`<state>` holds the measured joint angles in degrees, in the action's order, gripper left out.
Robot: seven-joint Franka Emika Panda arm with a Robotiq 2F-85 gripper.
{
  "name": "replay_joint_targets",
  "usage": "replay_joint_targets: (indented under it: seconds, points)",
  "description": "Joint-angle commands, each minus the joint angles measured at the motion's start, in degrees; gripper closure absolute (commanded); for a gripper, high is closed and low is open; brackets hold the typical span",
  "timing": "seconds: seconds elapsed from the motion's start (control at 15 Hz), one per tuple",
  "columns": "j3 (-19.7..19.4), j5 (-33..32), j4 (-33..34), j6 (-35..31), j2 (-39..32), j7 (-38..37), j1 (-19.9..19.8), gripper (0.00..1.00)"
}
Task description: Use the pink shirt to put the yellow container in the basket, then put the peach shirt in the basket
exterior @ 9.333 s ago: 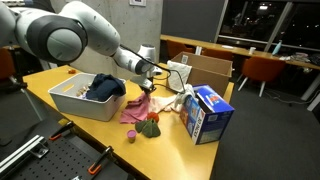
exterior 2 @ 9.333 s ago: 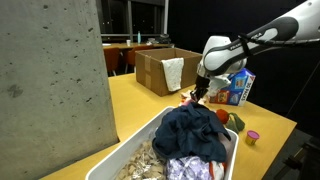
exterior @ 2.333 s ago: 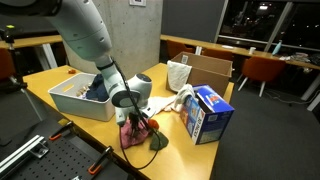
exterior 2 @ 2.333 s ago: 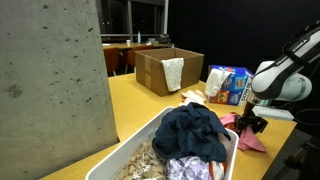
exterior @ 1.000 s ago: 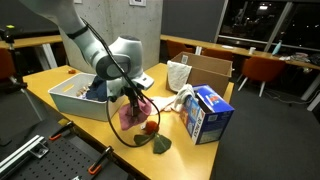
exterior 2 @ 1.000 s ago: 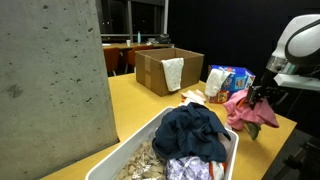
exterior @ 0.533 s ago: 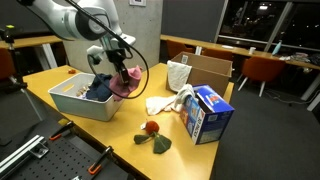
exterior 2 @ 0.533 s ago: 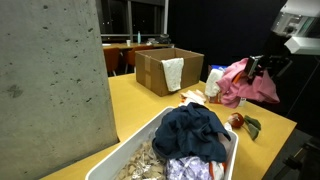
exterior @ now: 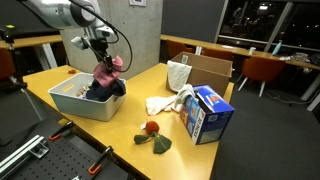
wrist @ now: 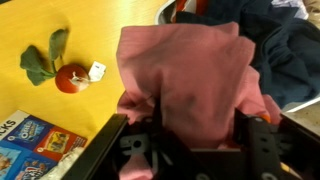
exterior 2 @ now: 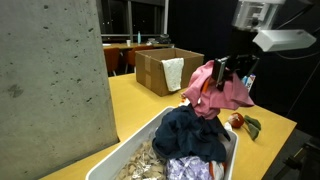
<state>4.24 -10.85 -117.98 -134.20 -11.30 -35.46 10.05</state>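
Note:
The white basket [exterior: 72,104] is directly below my gripper, so my gripper will next lower the pink shirt down into it, onto the dark blue cloth [exterior: 103,90].
The pink shirt [exterior: 107,72] hangs bunched from my gripper [exterior: 104,61], just above the white basket [exterior: 72,104]. In an exterior view my gripper [exterior 2: 233,68] holds the pink shirt [exterior 2: 220,92] over the dark blue cloth [exterior 2: 195,132] that lies in the basket [exterior 2: 143,140]. In the wrist view the pink shirt [wrist: 185,65] fills the gap between the fingers of my gripper [wrist: 185,122]. The yellow container is hidden. A pale peach shirt [exterior: 160,104] lies flat on the table beside the basket.
A red toy tomato [exterior: 152,128] with a green leaf [exterior: 161,144] lies near the table's front edge. A blue box [exterior: 207,112] stands beside it. A cardboard box [exterior: 207,68] with a white towel over its edge stands at the back.
My gripper has lifted the pink shirt off the table and carried it over to above the basket. The toy tomato stayed on the table.

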Motion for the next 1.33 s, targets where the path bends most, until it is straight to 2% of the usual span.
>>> replay_joint_targets:
  seconds: [0.0, 0.2, 0.47, 0.53, 0.6, 0.67, 0.73, 0.8, 1.0, 1.27]
  points:
    - [0.4, -0.6, 14.2, 6.5, -12.3, 3.9, 2.2, 0.70]
    - [-0.4, -0.3, 23.0, 11.5, -19.5, 6.8, 4.6, 0.70]
    - [-1.0, 0.6, 31.2, 16.5, -25.0, 9.8, 5.8, 0.70]
    - [-1.1, 0.8, 32.2, 17.0, -25.4, 10.1, 5.8, 0.59]
    - [-1.1, 1.0, 33.2, 17.6, -26.0, 10.5, 5.8, 0.59]
    - [-1.0, 1.4, 33.9, 17.7, -26.4, 10.9, 5.6, 0.51]
    - [-1.0, 1.6, 34.6, 17.9, -26.8, 11.4, 5.4, 0.55]
    - [-1.0, 2.0, 35.1, 18.2, -27.3, 11.7, 5.2, 0.70]
    - [-0.4, 4.1, 34.8, 18.2, -27.9, 13.2, 4.6, 0.70]
    - [-0.5, 5.6, 27.9, 16.2, -25.3, 10.3, 6.1, 0.70]
